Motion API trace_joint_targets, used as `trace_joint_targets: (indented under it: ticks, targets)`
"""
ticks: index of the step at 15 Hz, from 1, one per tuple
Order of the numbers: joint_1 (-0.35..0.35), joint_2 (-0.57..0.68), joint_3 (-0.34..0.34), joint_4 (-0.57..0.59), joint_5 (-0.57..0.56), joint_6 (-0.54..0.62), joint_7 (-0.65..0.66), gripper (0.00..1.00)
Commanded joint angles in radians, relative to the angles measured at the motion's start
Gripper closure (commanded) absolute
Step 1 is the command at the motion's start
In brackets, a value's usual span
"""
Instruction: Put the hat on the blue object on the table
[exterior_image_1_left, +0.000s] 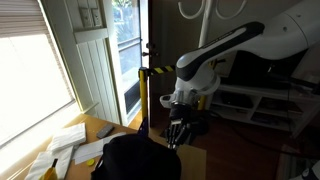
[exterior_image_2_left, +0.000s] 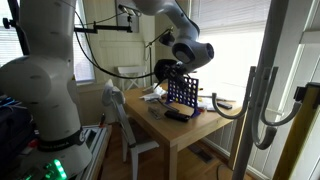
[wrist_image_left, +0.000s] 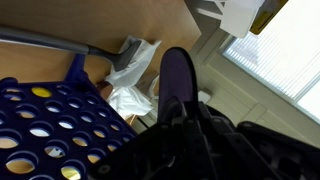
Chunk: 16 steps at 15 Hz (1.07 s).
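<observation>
The rack is close below, so my gripper will next lower the hat onto the top edge of the dark blue rack (exterior_image_2_left: 181, 81) and release the hat there.
The blue object is a dark blue upright rack with round holes (exterior_image_2_left: 183, 93), standing on the tan table (exterior_image_2_left: 185, 135). It fills the lower left of the wrist view (wrist_image_left: 40, 125). My gripper (exterior_image_2_left: 172, 76) hangs just above the rack's top edge and points down in an exterior view (exterior_image_1_left: 177, 130). In the wrist view its fingers (wrist_image_left: 178, 112) are shut on a dark, soft, rounded piece (wrist_image_left: 178, 68) that looks like the hat. Most of the hat is hidden by the fingers.
White crumpled papers (wrist_image_left: 130, 85) lie on the table beside the rack and near the window (exterior_image_1_left: 65, 145). A flat black slab (exterior_image_2_left: 177, 115) lies in front of the rack. A yellow post (exterior_image_1_left: 143, 95) stands behind the table. A big black rounded shape (exterior_image_1_left: 135, 160) blocks the foreground.
</observation>
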Motion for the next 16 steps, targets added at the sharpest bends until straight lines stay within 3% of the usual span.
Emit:
trace_joint_targets:
  ticks: [1, 14, 15, 16]
  targets:
    - [0.011, 0.053, 0.016, 0.041, -0.012, 0.036, 0.062, 0.99]
    - [0.033, 0.099, 0.039, 0.045, -0.143, 0.046, 0.192, 0.99]
    - [0.033, 0.099, 0.040, 0.046, -0.152, 0.045, 0.199, 0.76]
    - [0.030, 0.098, 0.041, 0.049, -0.157, 0.041, 0.201, 0.68]
